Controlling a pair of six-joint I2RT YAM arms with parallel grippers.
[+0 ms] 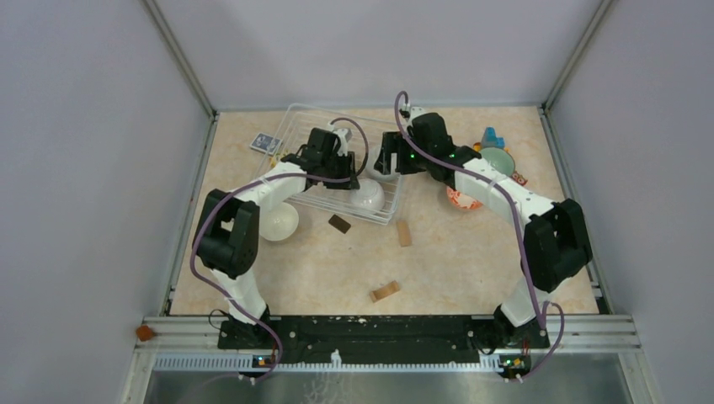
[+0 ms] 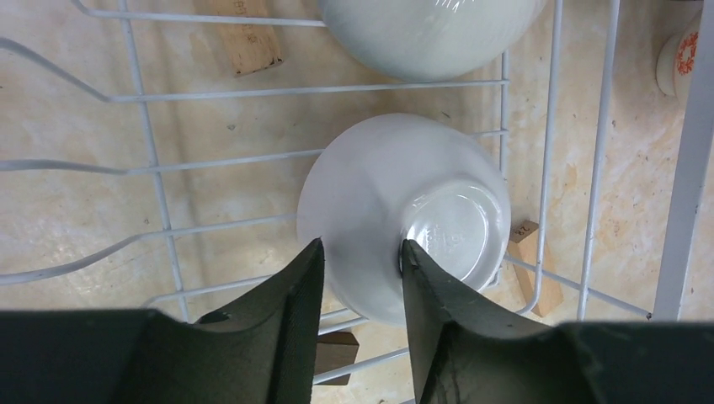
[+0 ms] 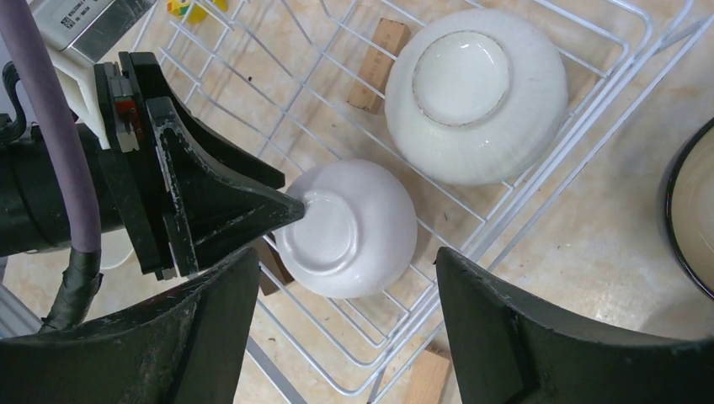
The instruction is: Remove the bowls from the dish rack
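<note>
Next, the right gripper moves down to the left in the top view. Its fingers go astride the small bowl's free side (image 1: pixel 370 196) (image 3: pixel 375 242), as the left gripper covers only the small bowl's foot-ring side.
The white wire dish rack (image 1: pixel 290 118) (image 2: pixel 151 143) (image 3: pixel 505 223) holds two upturned bowls. The small plain white bowl (image 2: pixel 396 185) (image 3: pixel 362 231) (image 1: pixel 381 174) sits tilted at the rack's right end. My left gripper (image 2: pixel 360 244) (image 1: pixel 337 157) is shut on its wall, one fingertip (image 3: pixel 290 206) against the foot ring. A larger ribbed white bowl (image 2: pixel 425 34) (image 3: pixel 476 93) (image 1: pixel 368 198) lies beside it, untouched. My right gripper (image 3: pixel 345 252) (image 1: pixel 389 160) hovers open and empty above the rack's corner, over the small bowl.
Outside the rack stand a white bowl (image 1: pixel 279 220), a pale green bowl (image 1: pixel 497 158), an orange-patterned bowl (image 1: pixel 459 200) and a dark-rimmed bowl (image 3: pixel 695 210). Wooden blocks (image 1: pixel 404 233) (image 1: pixel 385 291) (image 1: pixel 339 223) lie on the table. A blue card (image 1: pixel 266 143) sits left of the rack.
</note>
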